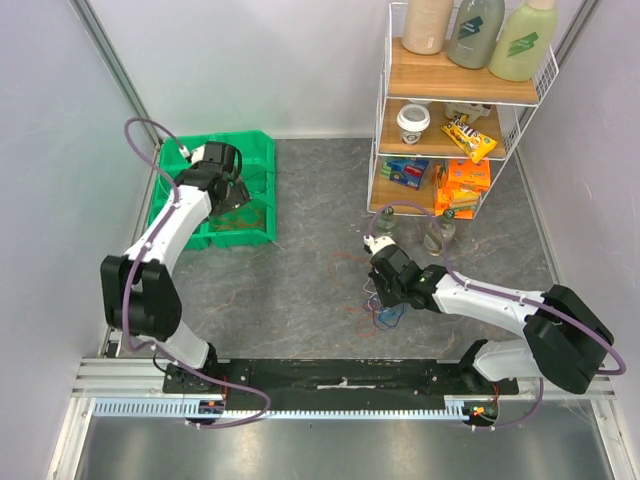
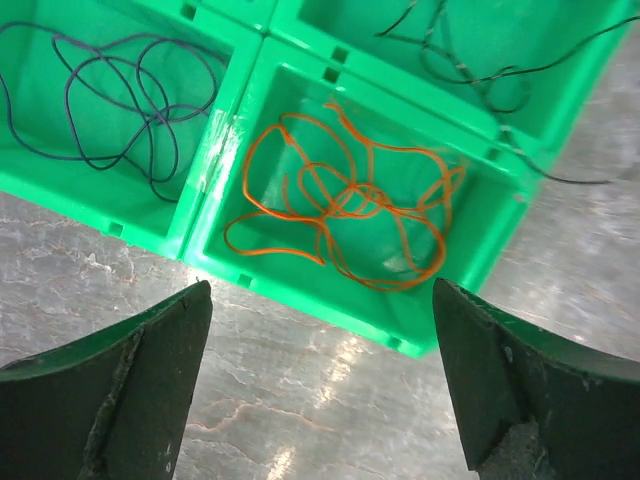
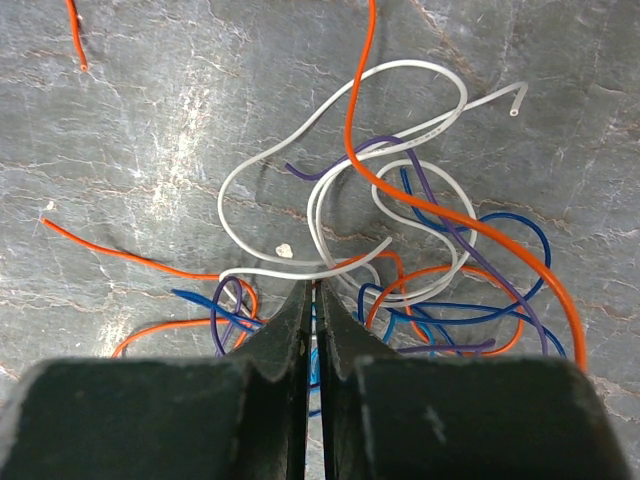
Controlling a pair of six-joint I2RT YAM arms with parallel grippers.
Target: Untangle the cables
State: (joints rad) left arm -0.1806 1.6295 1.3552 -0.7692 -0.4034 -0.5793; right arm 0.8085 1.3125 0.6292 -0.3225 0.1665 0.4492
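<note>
My left gripper moves to the right in the top view and down onto one orange cable's loose end next, since it lies clear of the tangle.
The cables (image 1: 383,303) form a loose tangle of white, orange, blue and purple wires (image 3: 420,250) on the grey tabletop. My right gripper (image 3: 316,285) is down on the tangle with its jaws shut, and a white cable (image 3: 300,150) runs just ahead of the tips; it also shows in the top view (image 1: 385,290). My left gripper (image 2: 320,290) is open and empty above the near rim of a green bin (image 2: 300,300). Orange cables (image 2: 340,190) lie in the compartment ahead, dark blue ones (image 2: 110,100) to its left and black ones (image 2: 470,60) behind.
The green bin (image 1: 255,140) stands at the back left. A wire shelf rack (image 1: 450,110) with bottles, a cup and snack boxes stands at the back right, close behind the tangle. Loose orange wire ends (image 3: 78,40) trail left of the tangle.
</note>
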